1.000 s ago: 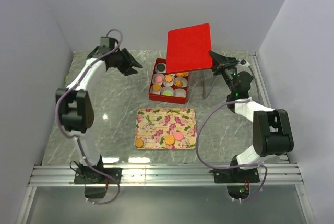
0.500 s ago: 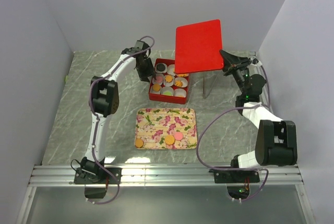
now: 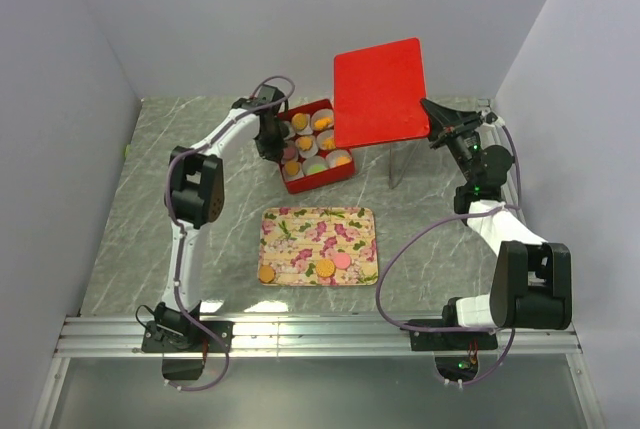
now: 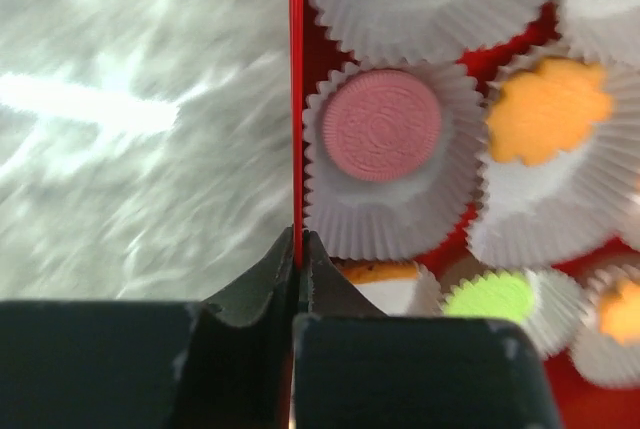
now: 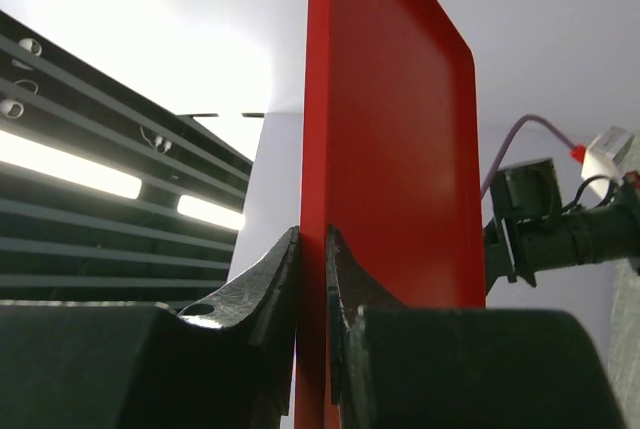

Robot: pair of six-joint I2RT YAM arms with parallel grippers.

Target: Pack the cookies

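Note:
The red box is open below my right gripper, toward the left in the top view. My right gripper needs to go down toward that side and let go of the lid over the box.
A red box (image 3: 345,173) of white paper cups holding cookies stands at the back middle of the table, turned askew. My left gripper (image 3: 273,146) is shut on its left wall (image 4: 296,99). The left wrist view shows a pink cookie (image 4: 381,125), an orange one (image 4: 548,109) and a green one (image 4: 487,296) in their cups. My right gripper (image 3: 432,127) is shut on the edge of the red lid (image 3: 378,94) and holds it up in the air, right of the box; the lid (image 5: 385,149) takes up only the middle of the right wrist view. Three cookies, two orange (image 3: 266,274) and one pink (image 3: 342,261), lie on the floral tray (image 3: 318,234).
The floral tray sits in front of the box, mid-table. Grey walls close in the back and both sides. The arm bases and a metal rail (image 3: 320,334) run along the near edge.
My left arm swung in from the far left and closed on the box's left wall; the box has turned and shifted back-left. The right gripper lifted the lid up and to the right.

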